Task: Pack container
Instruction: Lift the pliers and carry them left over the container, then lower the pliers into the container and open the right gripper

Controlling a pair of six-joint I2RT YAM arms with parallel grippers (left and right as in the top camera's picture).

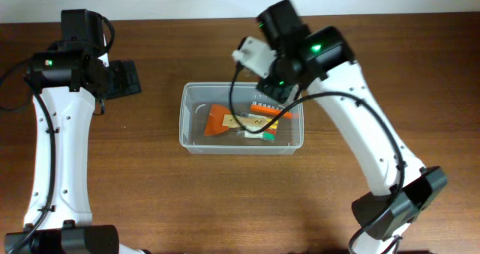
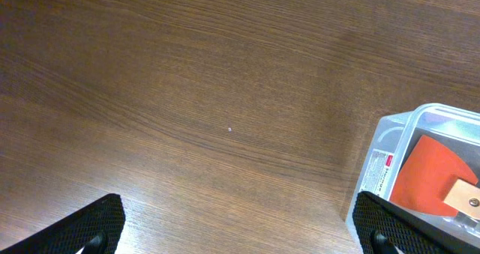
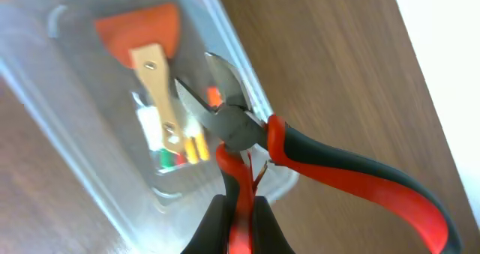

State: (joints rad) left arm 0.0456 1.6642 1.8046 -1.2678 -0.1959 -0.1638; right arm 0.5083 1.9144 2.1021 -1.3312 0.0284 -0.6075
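The scraper's uncovered blade [image 3: 141, 34] is below my right gripper and to its left in the overhead view. I will next carry the pliers [image 3: 337, 160] that way, lower them and release them.
The container [image 1: 196, 97] is a clear plastic bin in the middle of the table; it also shows in the left wrist view [image 2: 390, 134] and the right wrist view [image 3: 75, 149]. Inside lie an orange scraper [image 1: 217, 119] with a wooden handle and a small clear case of coloured bits [image 1: 266, 104]. My right gripper [image 3: 240, 205] is shut on one handle of red-and-black cutting pliers [image 3: 337, 160], whose head hangs over the bin's far right rim. My left gripper [image 2: 240, 224] is open over bare table left of the bin, holding nothing.
The brown wooden table [image 1: 150, 194] surrounds the bin. The right arm [image 1: 360, 134] reaches across from the front right, above the bin's right end. The left arm [image 1: 56, 134] stands along the left side. A white strip runs along the table's far edge.
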